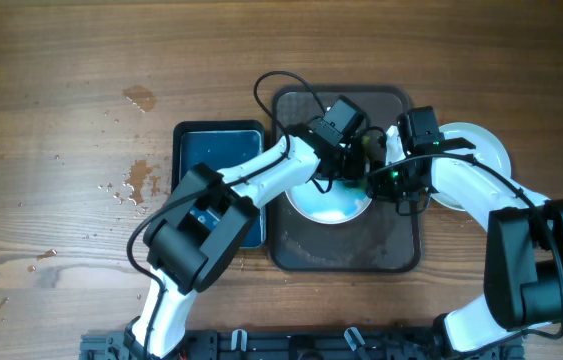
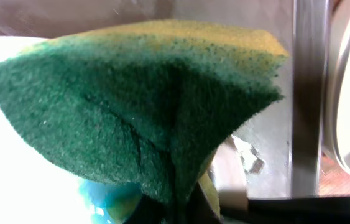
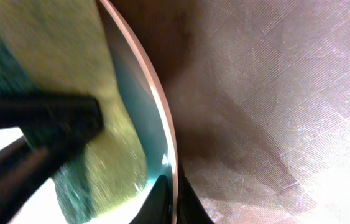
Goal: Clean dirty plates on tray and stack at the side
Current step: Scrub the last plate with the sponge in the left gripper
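Observation:
Next, my left gripper moves back across the plate and releases the sponge in the dark blue basin (image 1: pixel 218 150), since that stands to its left in the overhead view.
A light blue plate (image 1: pixel 333 205) lies on the brown tray (image 1: pixel 346 248). My left gripper (image 1: pixel 344 160) is shut on a green and yellow sponge (image 2: pixel 143 106) and presses it onto the plate's far part. My right gripper (image 1: pixel 374 182) is shut on the plate's right rim (image 3: pixel 165 140), one finger inside and one outside. The sponge also shows in the right wrist view (image 3: pixel 81 74), lying against the plate's inner face. A white plate (image 1: pixel 481 150) lies on the table to the right of the tray.
A dark blue rectangular basin (image 1: pixel 216 150) stands to the left of the tray. Water drops (image 1: pixel 141 180) lie on the wooden table further left. The tray's textured floor (image 3: pixel 274 112) fills the right part of the right wrist view.

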`<state>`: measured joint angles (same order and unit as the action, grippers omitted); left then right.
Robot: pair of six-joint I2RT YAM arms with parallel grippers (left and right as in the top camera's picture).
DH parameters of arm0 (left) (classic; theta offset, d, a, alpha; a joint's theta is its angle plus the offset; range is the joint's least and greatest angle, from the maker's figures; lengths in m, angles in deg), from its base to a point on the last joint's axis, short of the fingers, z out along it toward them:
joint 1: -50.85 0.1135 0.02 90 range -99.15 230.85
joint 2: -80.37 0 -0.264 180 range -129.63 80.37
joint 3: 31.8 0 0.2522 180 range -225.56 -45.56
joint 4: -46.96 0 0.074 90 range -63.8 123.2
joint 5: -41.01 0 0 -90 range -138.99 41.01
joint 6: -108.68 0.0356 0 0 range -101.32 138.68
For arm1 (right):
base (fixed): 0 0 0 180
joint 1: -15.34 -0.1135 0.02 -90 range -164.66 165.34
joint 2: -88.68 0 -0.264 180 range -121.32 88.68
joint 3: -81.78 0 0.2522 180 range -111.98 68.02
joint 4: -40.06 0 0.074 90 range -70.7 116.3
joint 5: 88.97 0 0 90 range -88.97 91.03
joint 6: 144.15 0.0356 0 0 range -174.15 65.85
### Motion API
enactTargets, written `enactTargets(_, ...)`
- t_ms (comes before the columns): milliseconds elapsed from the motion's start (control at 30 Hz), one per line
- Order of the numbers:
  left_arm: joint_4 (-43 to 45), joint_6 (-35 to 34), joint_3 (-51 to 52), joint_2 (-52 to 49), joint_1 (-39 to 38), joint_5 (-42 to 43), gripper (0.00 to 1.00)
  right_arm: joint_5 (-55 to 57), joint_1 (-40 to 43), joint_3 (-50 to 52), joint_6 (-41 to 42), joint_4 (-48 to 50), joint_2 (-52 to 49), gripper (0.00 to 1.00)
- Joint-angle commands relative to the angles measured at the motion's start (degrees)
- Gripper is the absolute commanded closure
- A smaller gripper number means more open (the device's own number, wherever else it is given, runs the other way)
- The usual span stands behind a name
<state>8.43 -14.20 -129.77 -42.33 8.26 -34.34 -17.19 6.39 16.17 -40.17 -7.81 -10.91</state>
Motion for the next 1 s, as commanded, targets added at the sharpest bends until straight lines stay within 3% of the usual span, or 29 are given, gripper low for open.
enactTargets(0,0.83,2.05,-1.01,-1.70,6.21,-11.15,0.96,4.22,-0.20,2.27,-2.69,-2.45,-2.19,0.96)
enactTargets(167,-3.32,5.92,-1.01,-0.26,12.59,-12.55,0.96,4.26,-0.20,2.27,-3.15,-2.60,-2.19,0.96)
enactTargets(333,-20.00,7.19,-1.01,0.26,12.17,-13.11,0.96,4.42,-0.20,2.27,-2.86,-2.56,-2.19,0.96)
enactTargets(433,-29.86,9.29,-1.01,0.87,12.15,-5.97,0.96,4.46,-0.17,2.27,-1.86,-2.25,-2.19,0.96)
enactTargets(533,-33.92,13.53,-1.01,0.90,11.30,1.49,0.96,4.42,-0.20,2.27,-1.51,-1.49,-2.19,0.96)
enactTargets(667,-30.99,19.28,-0.98,0.90,6.75,3.48,0.96,4.42,-0.17,2.27,-1.38,-1.36,-2.19,0.96)
enactTargets(800,-18.23,14.19,-0.98,0.85,1.22,3.63,0.96,4.42,-0.20,2.27,-1.38,-1.33,-2.19,0.96)
enactTargets(967,-16.33,13.18,-0.98,0.85,-1.57,10.56,0.96,4.42,-0.20,2.27,-1.38,-1.49,-2.19,0.96)
